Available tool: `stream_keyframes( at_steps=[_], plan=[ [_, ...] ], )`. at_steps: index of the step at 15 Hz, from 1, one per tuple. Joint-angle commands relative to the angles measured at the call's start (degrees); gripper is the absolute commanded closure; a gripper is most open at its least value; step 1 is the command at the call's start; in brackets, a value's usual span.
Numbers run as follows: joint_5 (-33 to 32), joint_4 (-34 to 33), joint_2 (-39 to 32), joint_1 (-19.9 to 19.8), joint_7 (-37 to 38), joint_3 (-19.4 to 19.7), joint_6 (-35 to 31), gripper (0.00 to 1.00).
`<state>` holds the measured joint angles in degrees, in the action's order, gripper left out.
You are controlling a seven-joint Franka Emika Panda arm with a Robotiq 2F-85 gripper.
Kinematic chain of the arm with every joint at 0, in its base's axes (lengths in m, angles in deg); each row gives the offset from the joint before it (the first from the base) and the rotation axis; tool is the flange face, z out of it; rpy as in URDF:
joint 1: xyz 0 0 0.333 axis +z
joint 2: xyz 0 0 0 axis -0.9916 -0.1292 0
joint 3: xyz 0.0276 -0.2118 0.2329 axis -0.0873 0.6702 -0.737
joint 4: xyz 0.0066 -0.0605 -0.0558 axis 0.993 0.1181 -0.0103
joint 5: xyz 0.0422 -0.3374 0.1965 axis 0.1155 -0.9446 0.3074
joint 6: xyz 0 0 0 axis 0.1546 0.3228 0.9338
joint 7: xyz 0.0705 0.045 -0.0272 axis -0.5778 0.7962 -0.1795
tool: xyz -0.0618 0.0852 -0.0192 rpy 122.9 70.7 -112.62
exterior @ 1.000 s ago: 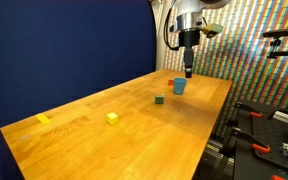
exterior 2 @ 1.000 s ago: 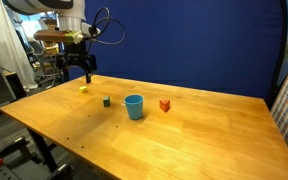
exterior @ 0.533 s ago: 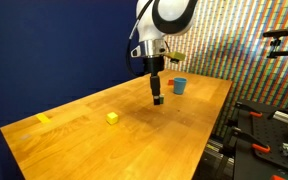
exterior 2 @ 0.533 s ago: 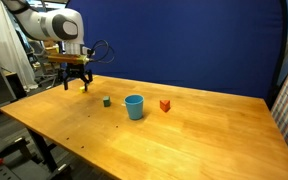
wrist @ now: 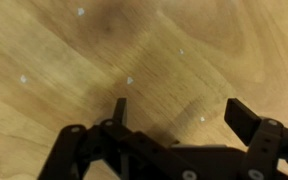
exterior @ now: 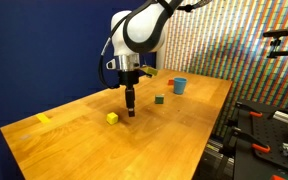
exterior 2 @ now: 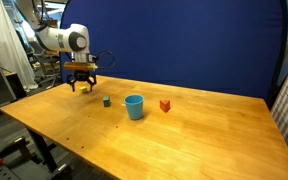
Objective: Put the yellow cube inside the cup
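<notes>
My gripper needs to move low across the table next, away from the light-blue cup [exterior: 179, 86] and over the yellow cube [exterior: 112, 118].
The yellow cube [exterior: 112, 118] sits on the wooden table, to the near left of my gripper in an exterior view. My gripper [exterior: 130, 108] hangs low over the table just beside the cube, open and empty. In the other exterior view the cube is visible by the gripper [exterior 2: 82, 86]. The light-blue cup [exterior: 179, 86] [exterior 2: 134, 106] stands upright farther along the table, well away from the gripper. The wrist view shows both open jaws [wrist: 179, 108] over bare wood, with no cube between them.
A small green cube [exterior: 159, 100] [exterior 2: 107, 101] lies between gripper and cup. A red block [exterior 2: 165, 105] sits beside the cup. A flat yellow piece [exterior: 43, 118] lies near the table's far left end. Equipment stands beyond the table's right edge [exterior: 274, 120].
The arm has swung from off to the side of the cup, past the green cube, to a spot beside the yellow cube and has come down lower. The jaws stay open and nothing on the table has moved.
</notes>
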<state>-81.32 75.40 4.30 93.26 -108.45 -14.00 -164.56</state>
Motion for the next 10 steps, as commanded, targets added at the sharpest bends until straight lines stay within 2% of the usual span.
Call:
stream_keyframes(
  at_steps=[1, 10],
  plan=[
    [-1.5, -7.7, -5.5, 0.5, -1.5, -0.8, 1.1, 0.00],
    [-4.4, -16.0, -12.7, 4.0, -1.3, -0.8, -1.0, 0.00]
  ],
)
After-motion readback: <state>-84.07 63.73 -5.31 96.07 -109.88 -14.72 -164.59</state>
